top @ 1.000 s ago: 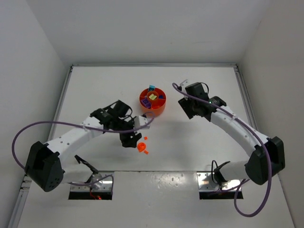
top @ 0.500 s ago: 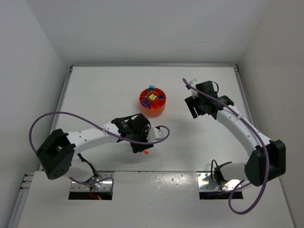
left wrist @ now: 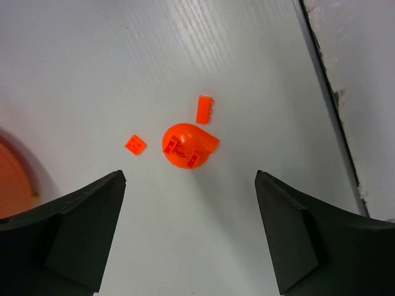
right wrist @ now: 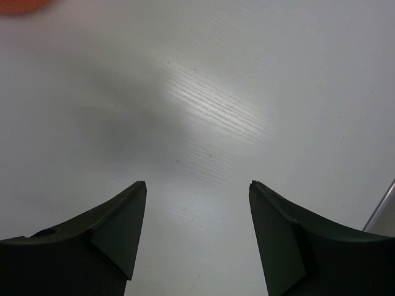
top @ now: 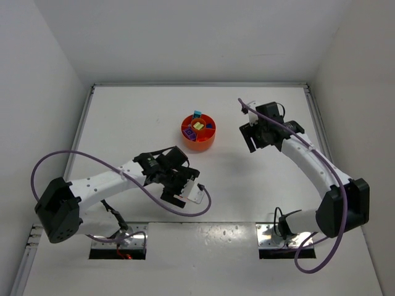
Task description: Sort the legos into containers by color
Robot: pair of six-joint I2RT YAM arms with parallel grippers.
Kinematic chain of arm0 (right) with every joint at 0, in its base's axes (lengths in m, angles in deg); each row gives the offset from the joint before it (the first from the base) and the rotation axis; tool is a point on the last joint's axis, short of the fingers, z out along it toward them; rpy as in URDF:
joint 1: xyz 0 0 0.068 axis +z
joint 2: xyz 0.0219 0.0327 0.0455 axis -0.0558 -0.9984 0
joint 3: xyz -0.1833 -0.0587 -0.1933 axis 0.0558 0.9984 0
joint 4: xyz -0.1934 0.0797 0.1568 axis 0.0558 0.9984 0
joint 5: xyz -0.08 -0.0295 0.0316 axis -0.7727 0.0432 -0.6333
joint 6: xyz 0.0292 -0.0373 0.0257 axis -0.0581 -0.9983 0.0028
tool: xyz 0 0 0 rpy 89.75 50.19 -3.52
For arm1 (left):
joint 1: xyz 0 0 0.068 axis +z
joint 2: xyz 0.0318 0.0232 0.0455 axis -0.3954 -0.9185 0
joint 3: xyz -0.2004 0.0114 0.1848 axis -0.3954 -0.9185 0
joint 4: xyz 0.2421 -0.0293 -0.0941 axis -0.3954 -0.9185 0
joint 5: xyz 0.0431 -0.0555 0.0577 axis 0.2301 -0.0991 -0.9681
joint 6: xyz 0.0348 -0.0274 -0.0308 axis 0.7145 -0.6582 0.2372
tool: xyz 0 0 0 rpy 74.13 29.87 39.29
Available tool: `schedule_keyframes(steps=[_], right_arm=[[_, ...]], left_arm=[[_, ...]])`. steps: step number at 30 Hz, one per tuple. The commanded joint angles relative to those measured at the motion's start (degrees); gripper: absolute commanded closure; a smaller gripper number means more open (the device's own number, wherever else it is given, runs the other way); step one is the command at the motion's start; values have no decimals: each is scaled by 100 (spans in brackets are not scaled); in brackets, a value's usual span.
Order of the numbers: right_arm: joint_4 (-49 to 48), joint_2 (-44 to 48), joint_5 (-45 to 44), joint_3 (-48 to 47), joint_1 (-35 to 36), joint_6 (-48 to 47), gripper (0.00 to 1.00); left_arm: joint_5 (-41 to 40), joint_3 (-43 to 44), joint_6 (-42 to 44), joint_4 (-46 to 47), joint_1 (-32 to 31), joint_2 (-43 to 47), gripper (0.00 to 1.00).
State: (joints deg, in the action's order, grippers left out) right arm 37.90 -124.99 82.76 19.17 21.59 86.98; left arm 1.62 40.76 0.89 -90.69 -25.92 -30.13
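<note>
The round orange piece is outside the orange dish, so my left gripper should go down toward the table with its fingers apart, until they are on both sides of the round orange piece's pronged end (left wrist: 181,152).
In the left wrist view a round orange piece (left wrist: 188,146) lies on the white table with a small orange brick (left wrist: 205,109) just beyond it and a flat orange square (left wrist: 134,144) to its left. My left gripper (left wrist: 190,176) is open and empty, its jaws wide apart just short of the round piece. In the top view the left gripper (top: 178,188) hides these pieces. The orange dish (top: 199,140) holds lime, purple and blue bricks, with a cyan brick (top: 196,114) at its far rim. My right gripper (top: 254,137) is right of the dish, open and empty (right wrist: 197,183) over bare table.
The dish rim shows at the left edge of the left wrist view (left wrist: 12,176). A dark seam and the near metal plate (left wrist: 345,74) run just right of the orange pieces. White walls enclose the table. The purple cable (top: 185,209) loops beside the left gripper.
My left gripper has swung over the loose orange pieces and now covers them in the top view. My right gripper has moved slightly right and back, still open.
</note>
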Motion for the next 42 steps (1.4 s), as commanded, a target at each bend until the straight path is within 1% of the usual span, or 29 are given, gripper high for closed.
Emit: schedule_keyframes(steps=[1, 2, 3, 5, 6, 7, 8, 15, 20, 22, 34, 36, 37, 39, 42], right_arm=[[-2, -110, 123, -251, -55, 92, 32], [-2, -110, 123, -303, -55, 92, 32], [-2, -110, 123, -304, -55, 92, 32], [-2, -110, 123, -304, -55, 92, 33], [-2, -110, 123, -304, -107, 92, 33], [-2, -110, 123, -252, -108, 92, 33], [-2, -110, 123, -251, -108, 92, 33], [-2, -110, 228, -190, -108, 92, 33], [-2, -58, 342, -190, -108, 92, 33], [-2, -58, 342, -190, -161, 92, 33], [-2, 109, 448, -14, -213, 92, 33], [-2, 109, 448, -14, -266, 92, 33], [-2, 109, 500, -14, -266, 92, 33], [-2, 57, 501, -14, -266, 92, 33], [-2, 57, 501, -14, -266, 92, 33]], left_arm=[[280, 139, 1360, -290, 61, 291, 7], [332, 139, 1693, -395, 61, 135, 9], [333, 192, 1835, -587, 61, 29, 10], [333, 341, 2238, -730, 130, -339, 17], [333, 342, 2328, -791, 192, -455, 19], [333, 429, 2381, -792, 193, -560, 24], [333, 482, 2442, -792, 253, -753, 26], [403, 772, 2601, -730, 368, -1228, 27], [350, 720, 2654, -607, 368, -1352, 27], [289, 719, 2593, -415, 368, -1405, 27], [174, 719, 2540, -343, 307, -1835, 27], [174, 719, 2469, -291, 307, -1888, 30], [174, 719, 2469, -291, 307, -1958, 30], [174, 719, 2469, -291, 307, -1959, 37], [174, 719, 2469, -238, 307, -2072, 42]])
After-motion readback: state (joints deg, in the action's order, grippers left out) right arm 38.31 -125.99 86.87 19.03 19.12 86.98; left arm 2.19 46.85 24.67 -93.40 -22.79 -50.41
